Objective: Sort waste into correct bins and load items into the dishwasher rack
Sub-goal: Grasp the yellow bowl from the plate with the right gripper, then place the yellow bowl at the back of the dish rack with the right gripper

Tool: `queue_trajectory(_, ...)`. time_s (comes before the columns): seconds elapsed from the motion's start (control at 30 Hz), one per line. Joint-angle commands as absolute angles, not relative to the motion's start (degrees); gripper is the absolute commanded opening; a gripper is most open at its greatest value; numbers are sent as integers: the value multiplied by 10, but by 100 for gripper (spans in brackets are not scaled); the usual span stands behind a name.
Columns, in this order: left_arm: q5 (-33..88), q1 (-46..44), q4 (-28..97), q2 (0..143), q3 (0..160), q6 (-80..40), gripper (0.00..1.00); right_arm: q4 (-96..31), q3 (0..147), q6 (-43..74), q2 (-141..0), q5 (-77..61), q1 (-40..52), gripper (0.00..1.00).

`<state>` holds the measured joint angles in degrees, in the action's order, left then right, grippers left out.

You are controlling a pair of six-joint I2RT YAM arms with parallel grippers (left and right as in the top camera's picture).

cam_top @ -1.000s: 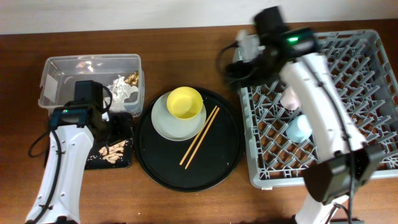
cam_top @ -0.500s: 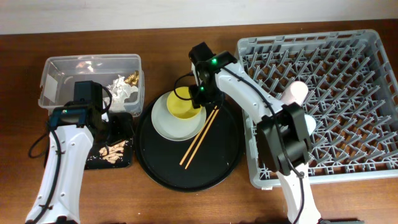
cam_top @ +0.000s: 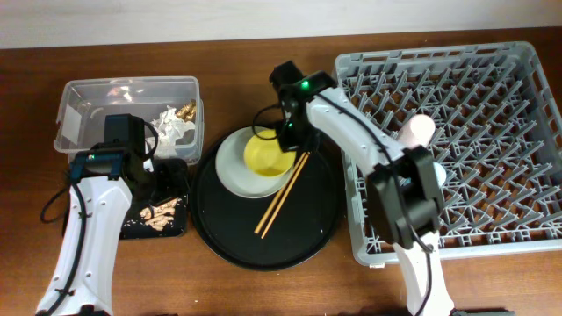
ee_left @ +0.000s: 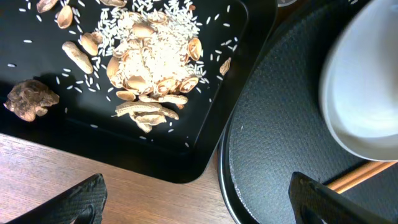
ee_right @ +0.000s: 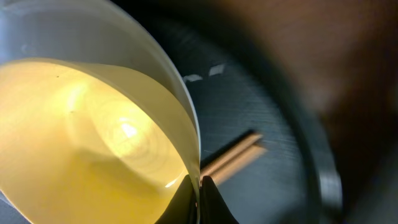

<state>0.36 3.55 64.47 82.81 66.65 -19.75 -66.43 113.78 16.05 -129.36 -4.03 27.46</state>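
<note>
I will lift the bowl (cam_top: 263, 154) next with my right gripper, carry it outward past the pink cup and lower it to let go on the rack's far wires, because those are empty.
The small yellow bowl (cam_top: 263, 154) sits tilted on the pale plate (cam_top: 230, 167) in the round black tray (cam_top: 263, 241). My right gripper (cam_top: 286, 133) is shut on the bowl's rim (ee_right: 186, 134), one finger inside and one outside, its tips (ee_right: 199, 186) pinching the thin wall. The wooden chopsticks (cam_top: 281, 195) lie beside the plate. My left gripper (ee_left: 202, 205) hangs open over the corner of the shallow black tray (ee_left: 205, 158), above the food scraps (ee_left: 149, 68), holding nothing. A pink cup (cam_top: 420, 130) stands in the grey rack (cam_top: 474, 79).
The clear tub (cam_top: 88, 96) at the back left holds white tissue (cam_top: 171, 127) and a gold foil wrapper (cam_top: 186, 111). The black tray (cam_top: 140, 230) lies in front of the tub, left of the round tray. My right arm crosses the rack's left edge.
My right arm has swung from the rack over to the round tray, and its gripper has shut on the yellow bowl's rim, tipping the bowl slightly. The left arm has stayed still.
</note>
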Motion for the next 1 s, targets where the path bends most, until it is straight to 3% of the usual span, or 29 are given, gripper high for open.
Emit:
queue_trajectory(0.0,-2,37,645,819,668,-203,93,-662,1145,159,-1151,122,234,4)
queue_trajectory(0.2,-2,37,639,819,668,-203,93,-595,1145,145,-1059,326,126,4)
queue_trajectory(0.33,-2,37,635,819,668,-203,93,-558,1145,138,-1104,595,78,4)
queue_trajectory(0.57,-2,37,635,819,668,-203,93,-578,1144,140,-1210,613,49,4)
queue_trajectory(0.97,2,37,626,819,668,-203,93,-641,1139,205,-1279,640,90,4)
